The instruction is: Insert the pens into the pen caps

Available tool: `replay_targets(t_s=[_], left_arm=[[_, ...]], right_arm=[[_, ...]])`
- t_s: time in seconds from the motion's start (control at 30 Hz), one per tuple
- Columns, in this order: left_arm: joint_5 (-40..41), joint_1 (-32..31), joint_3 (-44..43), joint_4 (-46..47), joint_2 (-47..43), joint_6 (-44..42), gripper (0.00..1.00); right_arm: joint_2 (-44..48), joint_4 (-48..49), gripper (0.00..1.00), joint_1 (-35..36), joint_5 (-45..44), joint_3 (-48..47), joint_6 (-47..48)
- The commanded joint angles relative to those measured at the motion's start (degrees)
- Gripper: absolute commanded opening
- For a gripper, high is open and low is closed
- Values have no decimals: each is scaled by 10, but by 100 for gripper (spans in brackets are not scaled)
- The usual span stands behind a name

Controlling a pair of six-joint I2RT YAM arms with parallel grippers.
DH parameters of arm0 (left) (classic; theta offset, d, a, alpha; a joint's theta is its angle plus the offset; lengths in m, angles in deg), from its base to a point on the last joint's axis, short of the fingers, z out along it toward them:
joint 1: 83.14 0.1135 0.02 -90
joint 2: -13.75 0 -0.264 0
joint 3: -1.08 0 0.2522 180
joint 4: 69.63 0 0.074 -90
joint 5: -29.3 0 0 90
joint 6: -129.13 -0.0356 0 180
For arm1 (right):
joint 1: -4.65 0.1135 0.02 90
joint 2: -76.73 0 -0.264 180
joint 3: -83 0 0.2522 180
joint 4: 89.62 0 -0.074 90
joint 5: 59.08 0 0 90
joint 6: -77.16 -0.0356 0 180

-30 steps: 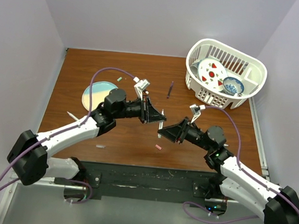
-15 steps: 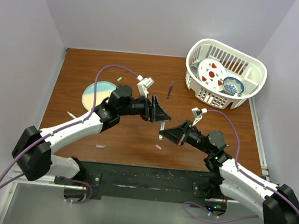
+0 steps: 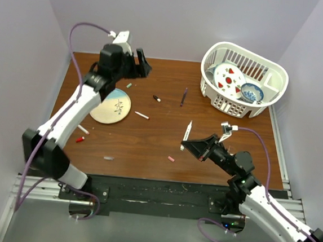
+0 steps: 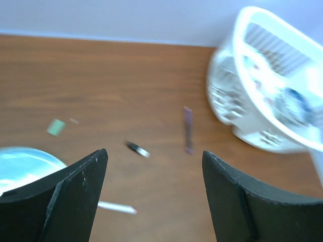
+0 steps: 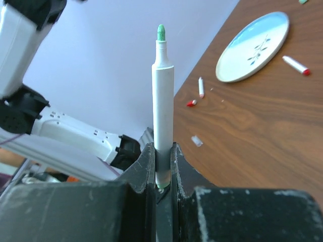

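Note:
My left gripper moves down and to the left in its wrist view onto the teal pen cap matching the green tip next.
My right gripper (image 3: 185,146) is shut on a white pen (image 3: 187,132) with a green tip (image 5: 161,33), held above the table's middle; its barrel (image 5: 163,101) stands up between the jaws. My left gripper (image 3: 144,64) hangs open and empty, high over the back left (image 4: 154,156). Below it lie a teal pen cap (image 4: 56,126), a short black piece (image 4: 137,149), a purple pen (image 4: 188,129) and a white red-tipped pen (image 4: 117,206). Another white pen (image 3: 83,129), a red cap (image 3: 79,139), a pink cap (image 3: 171,158) and a pale cap (image 3: 108,158) lie nearer.
A round cream plate with a light-blue part (image 3: 111,106) lies at the left of the table. A white basket (image 3: 244,80) holding dishes stands at the back right. White walls close in the table on three sides.
The left gripper opened, left the green-tipped pen, and swung up to the back left. The right gripper shut on that pen and drew back a little to the right.

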Motion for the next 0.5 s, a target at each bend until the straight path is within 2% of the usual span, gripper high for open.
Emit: replay_targets(t_s=[0.0, 0.2, 0.3, 0.47], left_arm=[[116, 36, -147, -71, 159, -135, 80], [4, 115, -214, -46, 304, -167, 75], [-24, 135, -260, -42, 374, -200, 72], [-21, 140, -293, -20, 425, -250, 62]], right_arm=[[54, -146, 0, 2, -39, -54, 72], [107, -203, 0, 2, -57, -69, 89], [108, -222, 0, 2, -66, -77, 96], [70, -247, 0, 2, -37, -126, 134]])
